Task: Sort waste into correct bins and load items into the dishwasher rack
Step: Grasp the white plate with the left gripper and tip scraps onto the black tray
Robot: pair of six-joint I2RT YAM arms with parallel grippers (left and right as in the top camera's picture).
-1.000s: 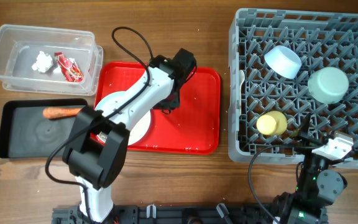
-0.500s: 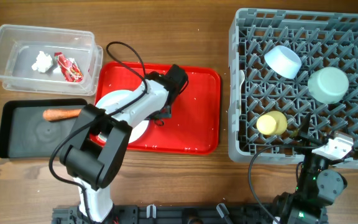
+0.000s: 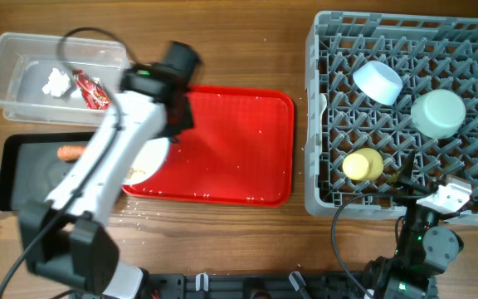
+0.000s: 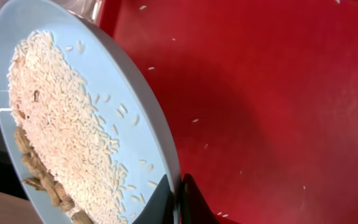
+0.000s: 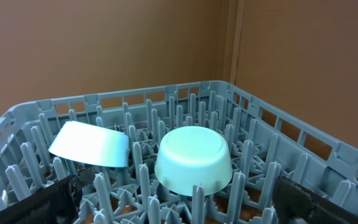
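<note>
Next, my left gripper will tip the plate over the black tray (image 3: 23, 183), then cross to release it among free pegs beside the light blue bowl, because the plate carries rice.
My left gripper (image 3: 173, 129) is shut on the rim of the pale blue plate (image 3: 149, 159) and holds it tilted at the red tray's left edge, beside the black tray (image 3: 23, 183). In the left wrist view the jaws (image 4: 179, 200) pinch the plate (image 4: 126, 87), which carries pale rice (image 4: 61, 124) and some brown scraps. The carrot (image 3: 71, 152) lies in the black tray. The tissue (image 3: 56, 81) and red wrapper (image 3: 92, 90) lie in the clear tub (image 3: 19, 54). The rack (image 3: 326, 124) holds the light blue bowl (image 3: 378, 80), mint bowl (image 3: 438, 112) and yellow cup (image 3: 362, 164). My right gripper (image 3: 440, 198) is open and empty at the rack's near edge.
The red tray (image 3: 239, 149) lies in the middle with loose rice grains on it. The right wrist view shows my open fingers (image 5: 179, 208), the light blue bowl (image 5: 92, 144) and mint bowl (image 5: 194, 158) upside down among the rack's pegs (image 5: 278, 124). I cannot make out the spoon.
My left arm has swung left, carrying the plate a little way from its place in the red tray's left half and tilting it. The right arm has not moved.
</note>
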